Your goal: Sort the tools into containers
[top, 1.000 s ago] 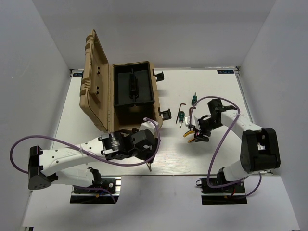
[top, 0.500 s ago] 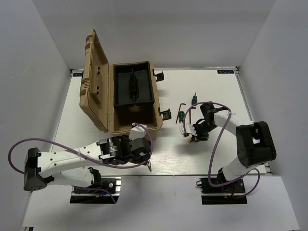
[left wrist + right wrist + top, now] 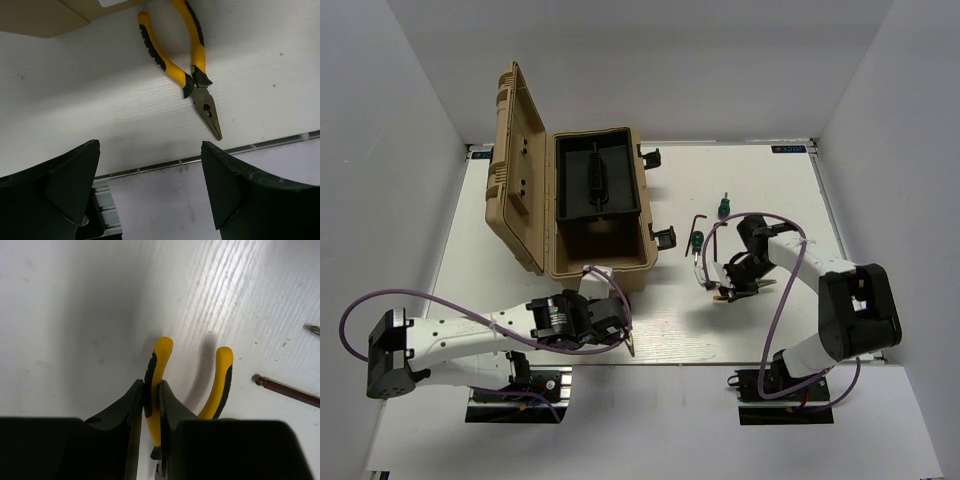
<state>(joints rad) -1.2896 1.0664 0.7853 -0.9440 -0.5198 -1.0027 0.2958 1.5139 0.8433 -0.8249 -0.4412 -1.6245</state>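
I will lift my right gripper next and release the pliers [image 3: 158, 357] over the toolbox's empty section, to its left in the top view.
My right gripper [image 3: 151, 401] is shut on one yellow-and-black handle of a pair of pliers [image 3: 158, 357] lying on the white table; the other handle stands free to the right. From above, this gripper [image 3: 728, 282] is right of the toolbox. A second pair of pliers [image 3: 186, 60] lies by the table's front edge, only its tip [image 3: 631, 347] showing from above. My left gripper [image 3: 150, 195] hangs open just short of them, holding nothing. Two green-handled screwdrivers [image 3: 724, 205] [image 3: 696, 241] and a black hex key [image 3: 699, 220] lie on the table beyond my right gripper.
A tan toolbox [image 3: 602, 258] stands open at the centre left, lid [image 3: 515, 165] raised to the left, a black tray [image 3: 596, 180] inside. Its latches [image 3: 663, 237] stick out on the right. A thin dark rod [image 3: 287, 391] lies just right of the gripped pliers.
My right gripper has closed onto the pliers' handle. The left arm has drawn back toward the table's near edge, its jaws opening a little wider.
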